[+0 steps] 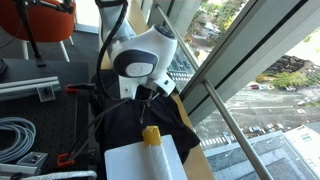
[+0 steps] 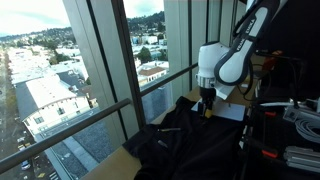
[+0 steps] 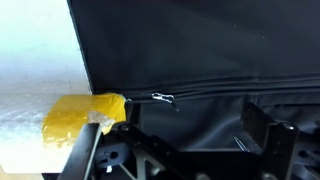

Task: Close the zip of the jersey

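Note:
My gripper lowers its open fingers around the small pale metal pull below it next and closes them, since they already stand to either side.
The black jersey lies spread on the table and fills the wrist view; it also shows in both exterior views. The zip runs as a thin dark line across the fabric. Its small pale metal pull sits near the white roll's yellow-wrapped end. My gripper is open, with its two dark fingers wide apart just above the fabric below the zip line and nothing between them. In the exterior views the gripper points down over the jersey.
A white roll with a yellow-wrapped end lies beside the jersey, on a white sheet. Large windows run along the table's edge. Cables and clamps lie on the table beyond.

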Robot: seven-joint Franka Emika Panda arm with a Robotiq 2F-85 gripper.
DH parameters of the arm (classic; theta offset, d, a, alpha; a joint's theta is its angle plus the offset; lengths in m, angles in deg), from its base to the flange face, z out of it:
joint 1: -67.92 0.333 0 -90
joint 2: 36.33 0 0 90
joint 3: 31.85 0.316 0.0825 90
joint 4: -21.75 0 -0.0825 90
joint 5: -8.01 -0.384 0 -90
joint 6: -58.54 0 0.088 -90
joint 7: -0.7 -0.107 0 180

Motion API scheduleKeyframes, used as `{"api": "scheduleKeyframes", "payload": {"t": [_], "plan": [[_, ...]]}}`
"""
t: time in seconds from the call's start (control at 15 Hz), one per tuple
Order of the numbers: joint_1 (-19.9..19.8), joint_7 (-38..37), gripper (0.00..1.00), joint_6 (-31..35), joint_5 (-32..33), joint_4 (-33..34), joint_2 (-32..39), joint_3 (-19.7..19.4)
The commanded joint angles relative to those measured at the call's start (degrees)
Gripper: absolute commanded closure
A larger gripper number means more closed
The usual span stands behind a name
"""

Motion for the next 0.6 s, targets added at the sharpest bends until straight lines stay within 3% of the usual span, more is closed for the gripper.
{"api": "scheduleKeyframes", "payload": {"t": [0.0, 0.53], "plan": [[2.86, -1.26, 0.00, 0.35, 1.31, 5.57, 5.17, -2.11], [5.82, -2.17, 0.00, -0.17, 0.97, 9.90, 11.14, -4.92]]}}
